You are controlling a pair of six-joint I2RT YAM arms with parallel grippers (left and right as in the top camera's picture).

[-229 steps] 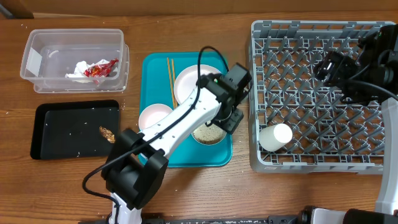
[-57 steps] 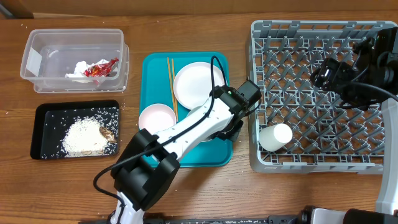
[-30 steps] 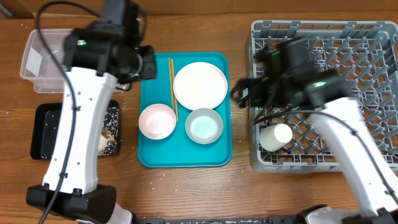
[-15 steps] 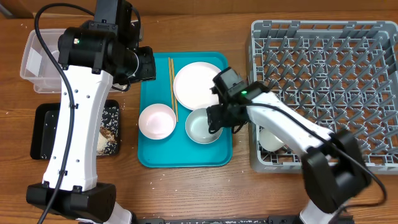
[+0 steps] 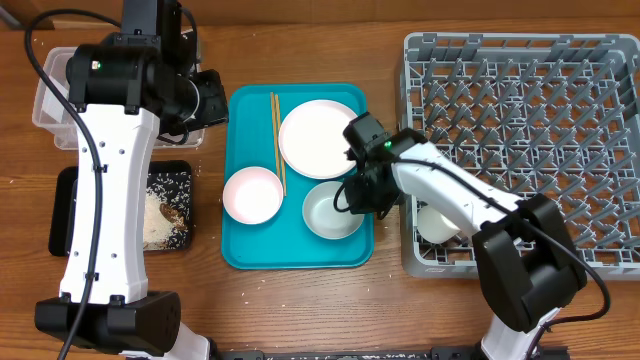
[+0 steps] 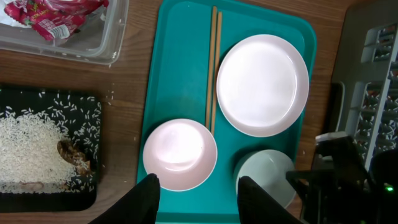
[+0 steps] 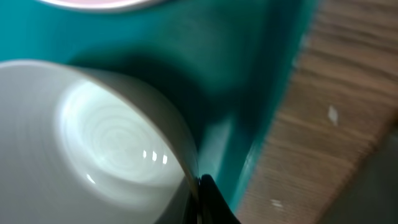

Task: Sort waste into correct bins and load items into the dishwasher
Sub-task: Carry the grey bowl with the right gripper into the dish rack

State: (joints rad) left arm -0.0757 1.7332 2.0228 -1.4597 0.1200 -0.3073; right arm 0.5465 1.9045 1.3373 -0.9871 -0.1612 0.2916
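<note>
The right gripper lifts the bowl next, carries it outward and brings it down into the grey rack's empty far tray-side corner, then releases it.
My right gripper is shut on the right rim of the pale greenish bowl, which sits on the teal tray. In the right wrist view the bowl's rim is pinched between the fingers. Also on the tray are a pink bowl, a white plate and chopsticks. High over the tray's left side, my left gripper hangs open and empty. A white cup lies in the grey rack.
The clear tub holds a red wrapper. The black tray holds rice and a brown lump. In the overhead view my left arm covers much of both bins.
My right gripper has closed on the greenish bowl's rim, and the bowl has shifted slightly toward the tray's front right. The left arm has risen and moved well to the left.
</note>
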